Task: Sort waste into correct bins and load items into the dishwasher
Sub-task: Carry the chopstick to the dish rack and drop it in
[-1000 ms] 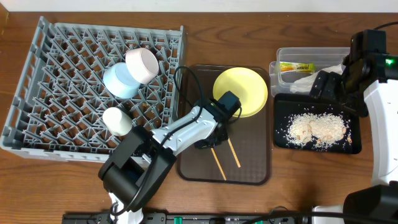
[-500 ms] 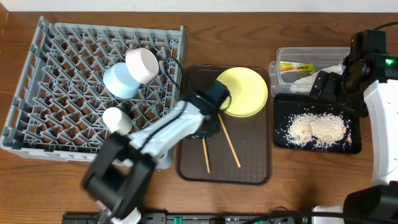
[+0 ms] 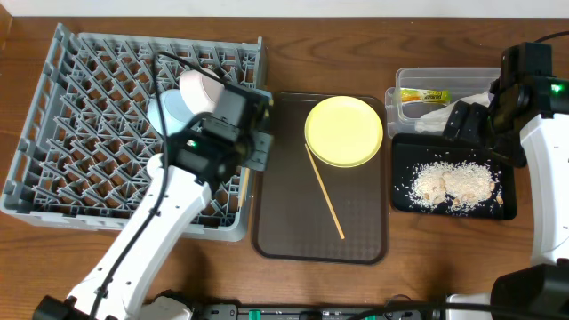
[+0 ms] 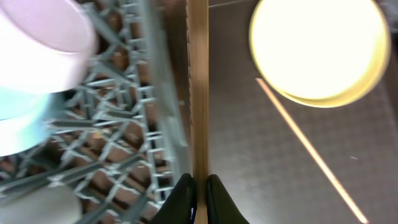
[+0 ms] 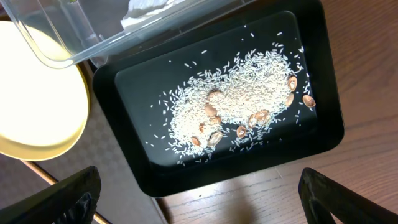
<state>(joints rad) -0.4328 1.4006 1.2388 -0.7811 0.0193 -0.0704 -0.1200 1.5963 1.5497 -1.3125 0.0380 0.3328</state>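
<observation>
I need to move my left gripper down toward the left in its wrist view and release the chopstick, since the rack's bottom inside the rack's side lies below on that side.
My left gripper is shut on one wooden chopstick, held over the right edge of the grey dish rack; its fingers pinch the stick. The second chopstick lies on the brown tray beside the yellow plate. The light blue bowl and white bowl sit in the rack; in the overhead view my arm hides the cup. My right gripper is open and empty above the black tray of rice scraps. The clear tub holds the sachet and napkin.
The brown serving tray lies between the rack and the bins. The rack's slatted right wall runs just left of the held chopstick. Bare wooden table lies in front of the bins.
My left gripper lifted one chopstick off the brown tray and carried it left to the rack's right edge. The other chopstick stayed put on the tray. The right arm has not moved.
</observation>
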